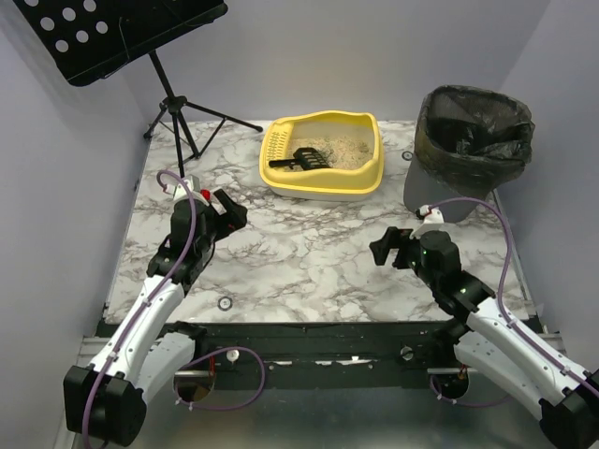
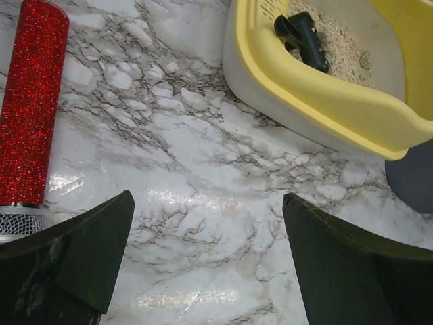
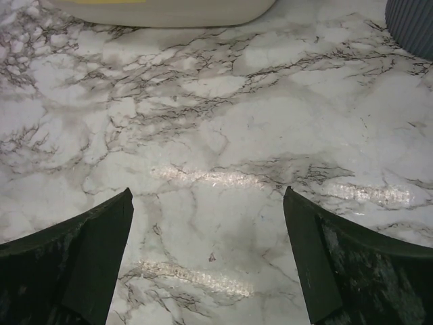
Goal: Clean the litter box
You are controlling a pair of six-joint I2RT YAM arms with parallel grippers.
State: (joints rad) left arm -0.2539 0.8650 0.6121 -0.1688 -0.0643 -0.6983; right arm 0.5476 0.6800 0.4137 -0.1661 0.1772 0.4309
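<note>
The right gripper reaches outward, straddles the box's yellow rim by the bin (image 1: pixel 379 147) and closes next, since that rim lies outward of it, clear of the scoop (image 1: pixel 301 160).
The yellow litter box (image 1: pixel 323 182) stands at the back middle of the marble table, with beige litter (image 1: pixel 344 150) inside and a slotted section at its left end. A black scoop (image 1: pixel 301 160) lies in it. The box also shows in the left wrist view (image 2: pixel 325 95), with the scoop (image 2: pixel 302 39) inside. My left gripper (image 1: pixel 227 211) is open and empty over the table, left of and nearer than the box. My right gripper (image 1: pixel 384 248) is open and empty over the table, in front of the box. In the right wrist view only the box's pale base (image 3: pixel 169 12) shows.
A grey bin with a black bag (image 1: pixel 468 140) stands at the back right. A black music stand (image 1: pixel 168 94) is at the back left. A red glittery microphone (image 2: pixel 30 108) lies on the table left of my left gripper.
</note>
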